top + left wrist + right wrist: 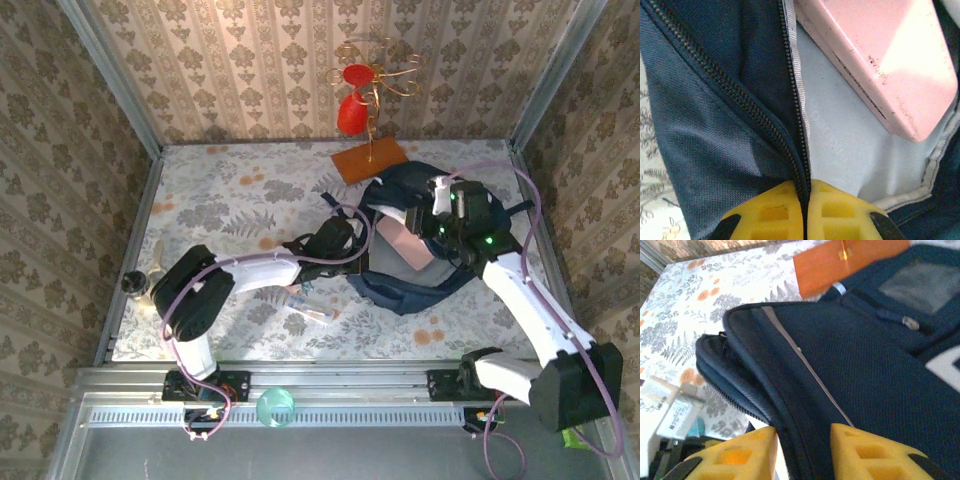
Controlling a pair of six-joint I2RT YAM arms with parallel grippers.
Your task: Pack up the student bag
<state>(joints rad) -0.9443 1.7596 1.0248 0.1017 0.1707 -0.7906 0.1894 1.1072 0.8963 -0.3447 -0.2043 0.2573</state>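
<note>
The left gripper next carries the zipper edge up and back toward its own base, away from the uncovered lining, and releases it.
The student bag [425, 280], dark navy, lies open at centre right of the table, with a pink flat case [405, 243] inside it. In the left wrist view the pink case [880, 60] rests on the pale grey lining [840, 130]. My left gripper [805, 187] is shut on the bag's zipper edge [792, 100], and from above this left gripper [350, 238] sits at the bag's left rim. My right gripper [802, 432] clamps a thick fold of the bag's upper flap [840, 355]; from above the right gripper [428, 222] holds that flap raised.
An orange board [370, 158] with a red and gold wire ornament [358, 95] stands just behind the bag. A small clear packet [310, 306] lies near the left arm. A dark round object [135, 284] sits at the left wall. A teal cup [275, 407] rests on the front rail.
</note>
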